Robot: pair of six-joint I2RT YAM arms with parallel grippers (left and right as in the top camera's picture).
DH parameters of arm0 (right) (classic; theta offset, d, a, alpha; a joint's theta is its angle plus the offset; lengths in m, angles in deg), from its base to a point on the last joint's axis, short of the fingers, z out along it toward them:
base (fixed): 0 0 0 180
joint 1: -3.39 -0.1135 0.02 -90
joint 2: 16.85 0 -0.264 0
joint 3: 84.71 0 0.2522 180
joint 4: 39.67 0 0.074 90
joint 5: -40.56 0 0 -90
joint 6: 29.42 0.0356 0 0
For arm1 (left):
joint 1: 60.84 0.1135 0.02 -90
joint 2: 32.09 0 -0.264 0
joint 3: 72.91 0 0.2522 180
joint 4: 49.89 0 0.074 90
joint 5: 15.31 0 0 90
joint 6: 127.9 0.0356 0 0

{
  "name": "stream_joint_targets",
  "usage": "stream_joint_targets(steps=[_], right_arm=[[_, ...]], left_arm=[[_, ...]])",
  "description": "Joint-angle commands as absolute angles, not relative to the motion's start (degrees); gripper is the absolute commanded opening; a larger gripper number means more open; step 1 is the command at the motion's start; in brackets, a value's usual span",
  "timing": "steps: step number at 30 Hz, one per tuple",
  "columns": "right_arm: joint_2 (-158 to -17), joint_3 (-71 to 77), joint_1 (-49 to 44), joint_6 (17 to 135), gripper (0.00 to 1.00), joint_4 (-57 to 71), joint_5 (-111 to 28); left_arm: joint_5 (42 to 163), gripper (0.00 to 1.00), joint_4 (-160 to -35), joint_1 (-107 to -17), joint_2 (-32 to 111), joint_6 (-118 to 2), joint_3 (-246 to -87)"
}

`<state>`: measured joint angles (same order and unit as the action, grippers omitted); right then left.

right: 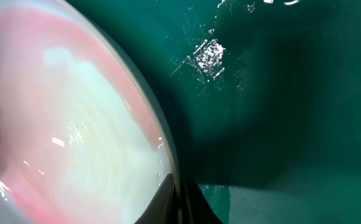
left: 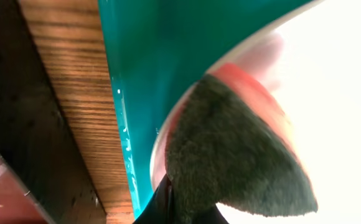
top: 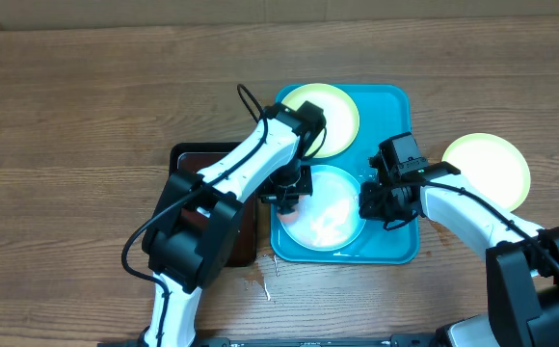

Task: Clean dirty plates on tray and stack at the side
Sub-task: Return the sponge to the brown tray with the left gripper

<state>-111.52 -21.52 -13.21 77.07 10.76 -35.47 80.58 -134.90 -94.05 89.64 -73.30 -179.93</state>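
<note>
The tray lies left in the overhead view. My left gripper will next lift the sponge over the black rim of the brown tray (left: 3,193), lower and release it.
The teal tray (top: 395,106) holds a pale yellow-green plate (top: 332,111) at the back and a pale blue-white plate (top: 330,220) at the front. A second yellow-green plate (top: 492,169) lies on the table to the right. My left gripper (top: 287,191) is shut on a dark green sponge (left: 230,155) pressed on the blue-white plate's left edge (left: 336,81), its red side against the plate (left: 255,84). My right gripper (top: 374,204) is shut on that plate's right rim (right: 168,149). The right wrist view shows pink smears (right: 56,37) on it.
A dark brown black-rimmed tray (top: 193,159) lies left of the teal tray, partly under my left arm. The wooden table (top: 67,116) extends all around. The teal tray floor (right: 280,93) shows wet spots.
</note>
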Motion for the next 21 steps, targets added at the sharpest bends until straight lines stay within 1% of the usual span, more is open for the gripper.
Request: stream_joint_targets(steps=[1, 3, 6, 10, 12, 17, 21], right_arm=[[-111.6, -21.7, -13.1, 76.9, 0.04, 10.6, -36.3], [-111.6, -21.7, -13.1, 76.9, 0.04, 10.7, -36.3], [-111.6, -21.7, -13.1, 76.9, 0.04, 10.8, -36.3], [-111.6, -21.7, -13.1, 76.9, 0.04, 10.8, -36.3], [-111.6, -21.7, -13.1, 76.9, 0.04, 10.8, -36.3], [-111.6, -21.7, -13.1, 76.9, 0.04, 10.8, -36.3], [-111.6, -21.7, -13.1, 76.9, 0.04, 10.8, -36.3]], left_arm=[[81.3, 0.04, -137.2, -92.7, 83.4, -69.5, -183.8], [80.6, 0.04, -138.2, -91.7, 80.5, -68.9, -183.9], [76.5, 0.04, -140.8, -88.8, 75.7, -68.7, -183.9], [67.5, 0.04, -144.7, -82.6, 72.4, -68.8, -183.8], [67.3, 0.04, -145.1, -80.1, 72.5, -68.7, -183.2], [68.0, 0.04, -141.2, -75.8, 72.5, -68.7, -174.4], [69.7, 0.04, -133.8, -74.6, 72.5, -68.7, -163.8]])
